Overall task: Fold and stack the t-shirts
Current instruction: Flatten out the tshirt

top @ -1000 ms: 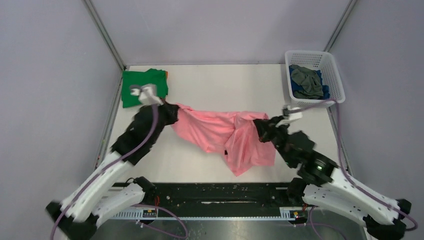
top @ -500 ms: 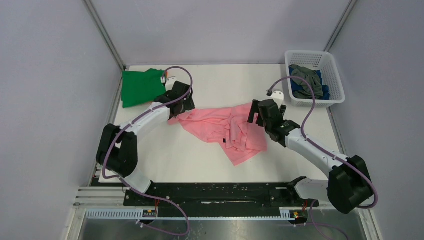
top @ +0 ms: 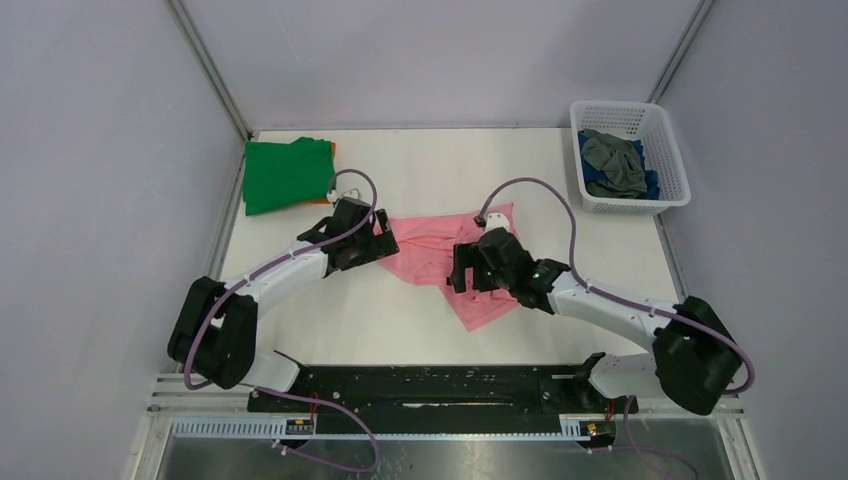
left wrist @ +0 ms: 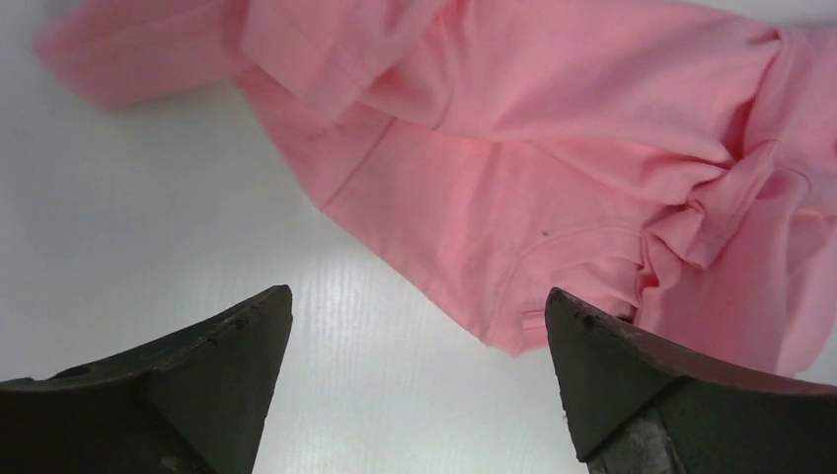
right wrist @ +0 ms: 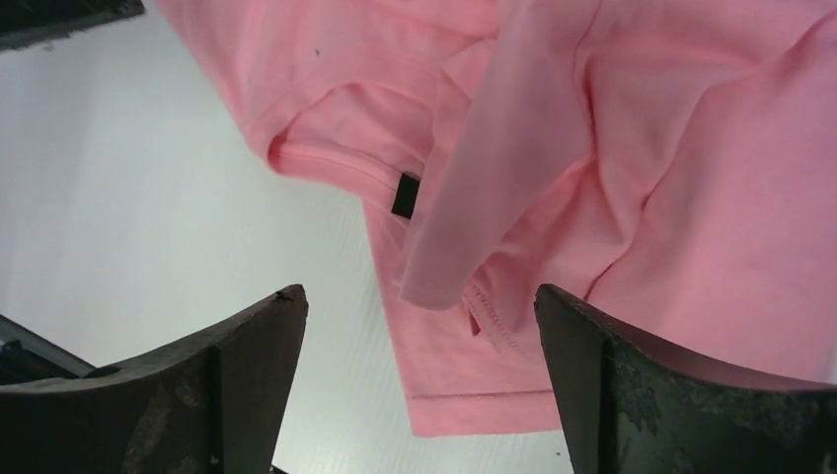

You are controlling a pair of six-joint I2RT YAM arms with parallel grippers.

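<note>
Next, the right gripper moves down onto the tip of the folded flap point(right wrist: 442, 269) beside the black label and closes there, since that flap lies uppermost between its open fingers.
A pink t-shirt point(top: 430, 255) lies crumpled on the white table point(top: 450, 170), loose and not held. My left gripper point(top: 378, 238) hovers at its left edge, open; in the left wrist view the pink t-shirt point(left wrist: 553, 148) lies ahead of the left gripper point(left wrist: 417, 292), with only bare table between the fingers. My right gripper point(top: 463, 272) stands open over the shirt's near part; in the right wrist view the right gripper point(right wrist: 419, 292) straddles a hem corner of the pink t-shirt point(right wrist: 612, 178) without touching it. A folded green t-shirt point(top: 285, 175) lies at the back left.
A white lattice basket point(top: 668, 150) at the back right holds a grey t-shirt point(top: 612, 160) and a blue t-shirt point(top: 650, 185). Grey walls enclose the table on three sides. The black arm rail point(top: 440, 385) runs along the near edge.
Both grippers were shut on the pink shirt and have opened and let it go. Both arms drew inward and nearer, and the shirt now lies bunched closer together.
</note>
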